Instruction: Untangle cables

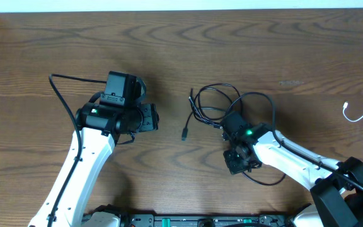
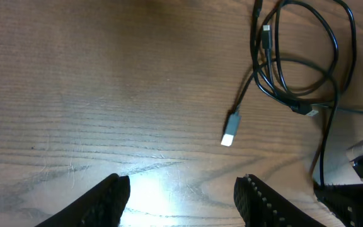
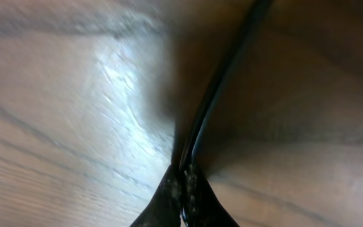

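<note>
My right gripper carries the black cable up and away from my base next, toward the white cable's side, before I open my right gripper.
The black cable lies in loose loops at the table's middle, with its plug end stretched out to the left. In the left wrist view the loops sit at the upper right and the silver plug lies on bare wood. My left gripper is open and empty, left of the plug. My right gripper is shut on the black cable at the coil's lower edge, fingers pinched together. The white cable lies apart at the far right.
A thick black robot wire arcs out behind the left arm. The wooden table's far edge runs along the top of the overhead view. The right arm's own black wire loops near the front.
</note>
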